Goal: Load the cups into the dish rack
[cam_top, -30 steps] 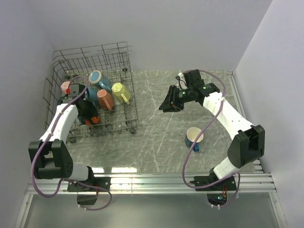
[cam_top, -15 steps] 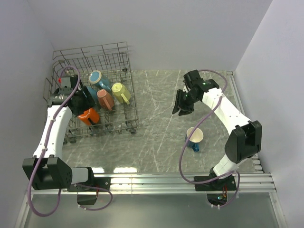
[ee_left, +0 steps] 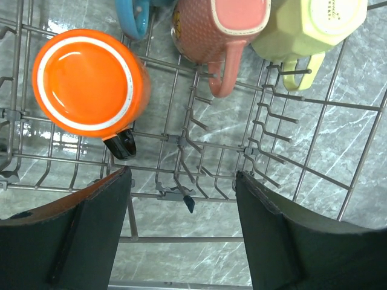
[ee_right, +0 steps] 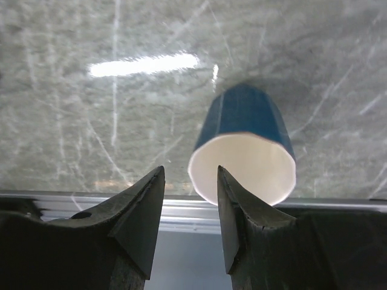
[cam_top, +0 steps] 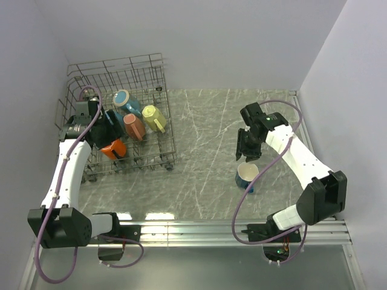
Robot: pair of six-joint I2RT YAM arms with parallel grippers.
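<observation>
The dark blue cup's rim (cam_top: 237, 171) (ee_right: 191, 170) lies below and back, with the cup's opening facing up. My right gripper lowers its fingers back astride the rim next.
The dish rack (cam_top: 121, 64) stands at the far left with several cups in it: orange (cam_top: 113, 148), salmon (cam_top: 134, 125), pale yellow (cam_top: 152, 116) and light blue (cam_top: 126, 101). My left gripper (cam_top: 103, 133) hovers open over the rack beside the orange cup. In the left wrist view the orange cup (ee_left: 87, 78) lies bottom-up on the rack's wires (ee_left: 338, 106), ahead of the empty left gripper (ee_left: 182, 175). A dark blue cup (cam_top: 247, 176) stands upright on the table at the right. My right gripper (cam_top: 247, 153) hangs open just above it. The right gripper (ee_right: 190, 171) has nothing between its fingers, and the dark blue cup (ee_right: 245, 121) is just past them.
The grey marble table (cam_top: 199, 139) runs between the rack and the dark blue cup. A metal rail (cam_top: 211, 229) lines the near edge, and white walls close in on the left, back and right.
My left gripper let go of the orange cup in the rack, opened and lifted back. My right arm swung from the far middle down over the dark blue cup, its jaws widening.
</observation>
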